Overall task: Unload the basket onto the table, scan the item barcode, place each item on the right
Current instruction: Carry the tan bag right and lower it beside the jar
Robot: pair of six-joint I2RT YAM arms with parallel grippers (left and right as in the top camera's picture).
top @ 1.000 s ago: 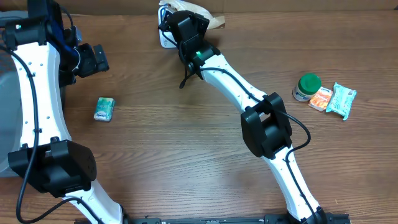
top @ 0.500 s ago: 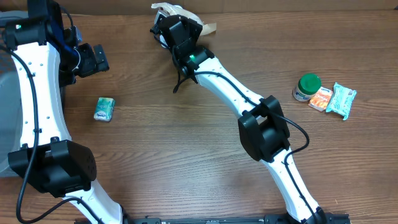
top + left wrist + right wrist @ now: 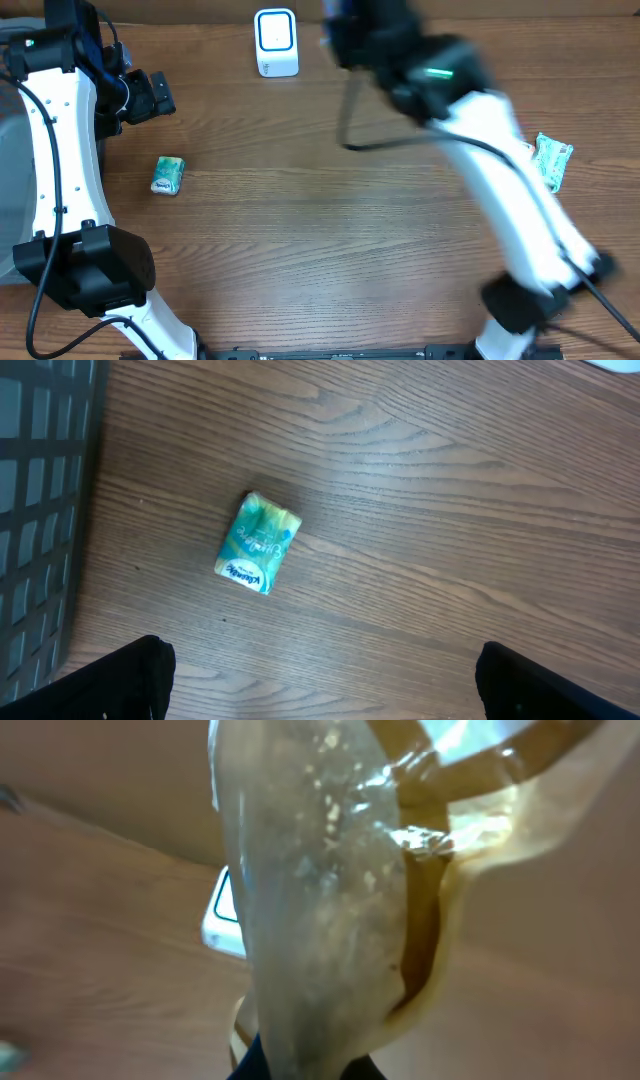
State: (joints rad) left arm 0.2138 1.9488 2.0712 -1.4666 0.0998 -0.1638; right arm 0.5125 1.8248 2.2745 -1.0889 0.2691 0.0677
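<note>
The teal packet lies clear of the scanner. My right gripper needs to swing back and to the right in the overhead view next, down over the packet, and release there.
A white barcode scanner with a blue-edged window stands at the back of the table, and the right wrist view shows it as a white corner. My right gripper is shut on a clear and brown plastic packet that fills that view. The blurred right arm is to the right of the scanner. A green and white tissue packet lies flat at the left. My left gripper hovers above and near it, open and holding nothing.
A grey mesh basket sits at the left table edge. A teal packet lies at the right, partly behind the right arm. Cardboard runs along the back edge.
The right arm has swung fast from over the scanner to the right, carrying the packet and uncovering the scanner. The left arm and the tissue packet have not moved.
</note>
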